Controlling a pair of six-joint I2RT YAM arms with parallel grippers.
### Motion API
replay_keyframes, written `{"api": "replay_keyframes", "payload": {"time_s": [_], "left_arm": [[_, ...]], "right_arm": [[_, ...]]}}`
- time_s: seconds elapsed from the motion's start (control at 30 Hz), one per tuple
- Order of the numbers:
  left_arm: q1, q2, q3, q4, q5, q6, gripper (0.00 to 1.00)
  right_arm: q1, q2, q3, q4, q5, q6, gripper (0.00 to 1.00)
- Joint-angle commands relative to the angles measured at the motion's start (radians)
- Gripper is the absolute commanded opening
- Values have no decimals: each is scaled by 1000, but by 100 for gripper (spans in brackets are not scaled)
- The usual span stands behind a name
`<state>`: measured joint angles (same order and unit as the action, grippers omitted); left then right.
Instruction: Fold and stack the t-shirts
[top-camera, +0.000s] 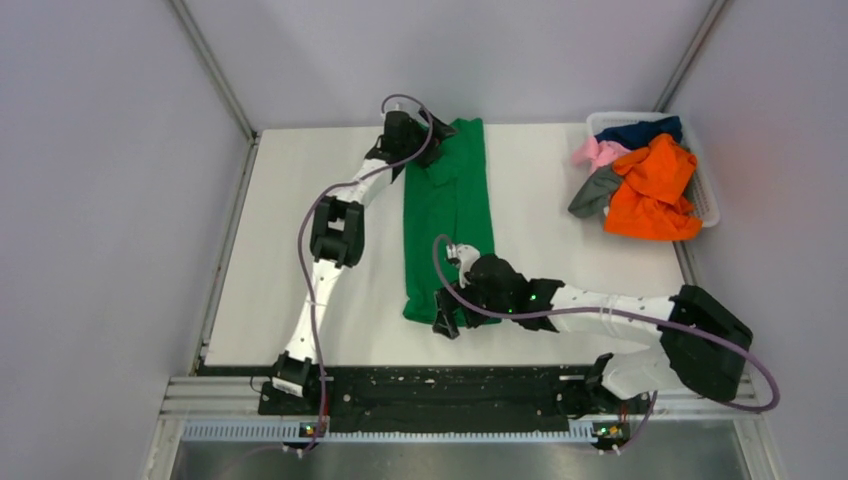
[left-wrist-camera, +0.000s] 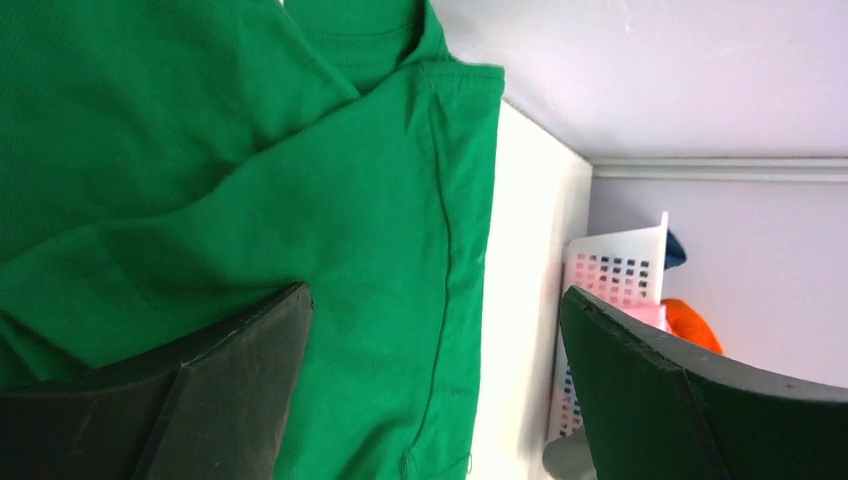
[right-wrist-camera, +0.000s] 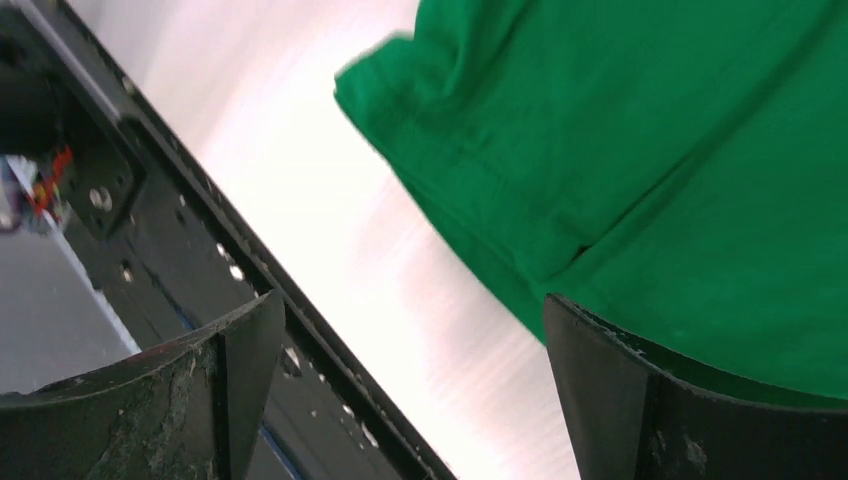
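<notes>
The hem corner farthest from the basket is back from and below my left gripper, so my left gripper will next move back along the shirt and down onto that corner.
A bright green t-shirt lies folded into a long narrow strip down the middle of the table. It also shows in the left wrist view and in the right wrist view. My left gripper is open over the shirt's far end, by the collar and sleeve. My right gripper is open over the shirt's near hem, close to the table's front edge. Neither holds cloth. Orange, pink, grey and navy shirts are heaped in the basket.
The white plastic basket stands at the far right corner, against the wall; it also shows in the left wrist view. The black front rail runs along the table's near edge. Walls enclose the table on three sides.
</notes>
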<state>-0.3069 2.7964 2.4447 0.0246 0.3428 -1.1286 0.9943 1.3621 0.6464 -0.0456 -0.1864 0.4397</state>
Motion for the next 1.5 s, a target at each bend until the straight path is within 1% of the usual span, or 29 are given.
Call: {"api": "replay_keyframes", "payload": {"time_s": [0.0,0.07,0.13,0.17,0.2,0.27,0.3,0.4,0.5,0.57,0.63,0.7,0.8,0.9,0.97,1.03,1.13,1.17,1.2,1.23,1.33,1.43,1.47], "left_arm": [[-16,-276,-53,-156,47,208,99],[-30,-467,-216,-281,4,301,99],[-49,-692,-437,-385,-103,380,99],[-64,-801,-557,-407,-189,400,99],[-80,-918,-707,-407,-245,409,99],[-106,-1127,-1004,-353,-323,397,99],[-114,-1215,-1145,-331,-332,377,99],[-147,-1449,-1464,-305,-315,311,94],[-217,-1573,-1685,-288,-279,262,87],[-258,-1618,-1787,-260,-224,215,83],[-278,-1644,-1871,-216,-187,180,79],[-289,-1653,-1918,-190,-206,167,74],[-289,-1629,-1954,-163,-189,153,65],[-293,-1595,-1986,-91,-146,147,60],[-295,-1569,-1994,-61,-141,144,55],[-296,-1535,-1989,-46,-131,142,45],[-302,-1514,-1997,-4,-92,139,29],[-303,-1514,-1999,-4,-93,139,21],[-306,-1513,-2002,-15,-99,139,12],[-306,-1516,-2005,-20,-106,137,1],[-307,-1530,-2037,-12,-113,130,0],[-311,-1555,-2069,6,-113,115,0],[-313,-1566,-2078,13,-115,108,0]], "right_arm": [[6,-173,50,18,252,78,99],[2,-240,25,-28,347,122,99],[-16,-299,-8,-97,411,147,99],[-31,-327,-31,-124,427,164,99],[-54,-355,-53,-152,430,192,99],[-126,-400,-108,-177,382,241,99],[-164,-420,-138,-176,349,258,99],[-264,-431,-202,-173,282,295,98],[-295,-434,-211,-176,244,301,96],[-295,-438,-217,-165,219,303,92],[-294,-438,-228,-151,204,308,88],[-295,-430,-244,-123,191,310,84],[-296,-404,-274,-63,145,331,75],[-295,-373,-288,-46,151,333,69],[-295,-344,-293,-43,158,333,63],[-295,-328,-303,-35,154,333,54],[-294,-320,-322,-17,145,342,47],[-295,-322,-328,-12,148,347,45],[-295,-326,-335,-4,150,350,36],[-295,-330,-342,2,151,353,31],[-295,-353,-379,70,142,355,26],[-295,-371,-402,105,118,337,22],[-295,-375,-407,111,107,327,19]]}}
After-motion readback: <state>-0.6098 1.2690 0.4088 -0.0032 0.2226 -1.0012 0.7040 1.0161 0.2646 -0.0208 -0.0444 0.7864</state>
